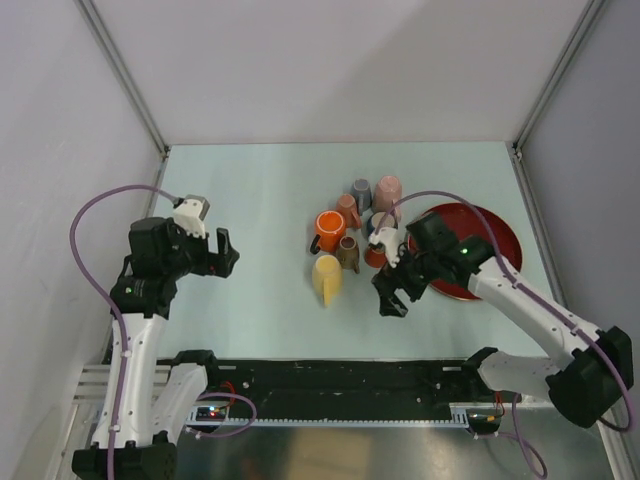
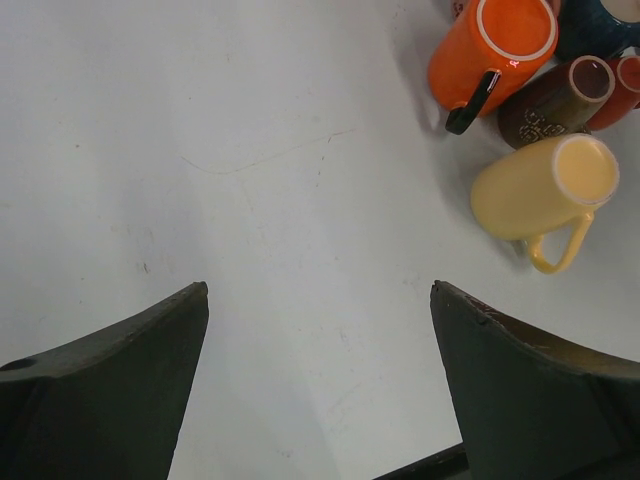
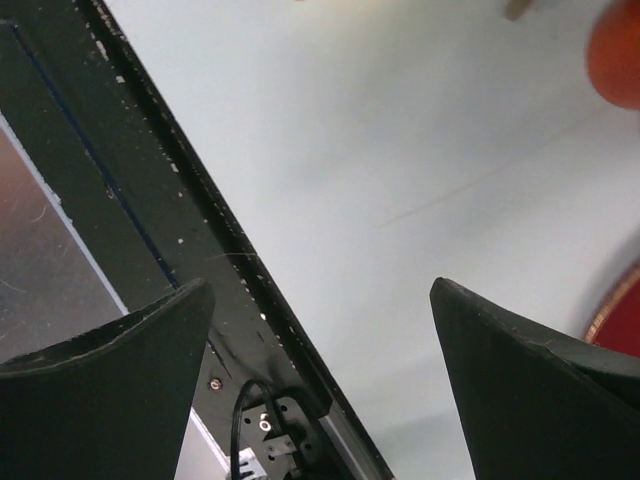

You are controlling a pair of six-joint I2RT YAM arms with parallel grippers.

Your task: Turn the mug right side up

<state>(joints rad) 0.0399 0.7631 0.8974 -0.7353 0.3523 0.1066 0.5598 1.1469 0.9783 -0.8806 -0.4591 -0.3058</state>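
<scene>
I will next move my right gripper across and down onto the yellow mug's handle, since it sits below my gripper and to its left in the top view.
Several mugs stand in a tight cluster at mid-table. They include an orange mug (image 1: 327, 230) with a black handle, a yellow mug (image 1: 326, 278), a brown mug (image 1: 348, 253) and a red mug (image 1: 375, 256). In the left wrist view the orange mug (image 2: 495, 50) shows a white-ringed flat end, and the yellow mug (image 2: 540, 190) shows a flat cream end. I cannot tell which mugs are inverted. My left gripper (image 1: 225, 253) is open and empty, well left of the cluster (image 2: 320, 290). My right gripper (image 1: 392, 295) is open and empty, just right of the yellow mug (image 3: 320, 285).
A red plate (image 1: 475, 250) lies right of the cluster, under my right arm; its rim shows in the right wrist view (image 3: 615, 310). More mugs, pink (image 1: 388, 190) and grey (image 1: 361, 191), stand behind. The black front rail (image 3: 150, 220) runs in front of my right gripper.
</scene>
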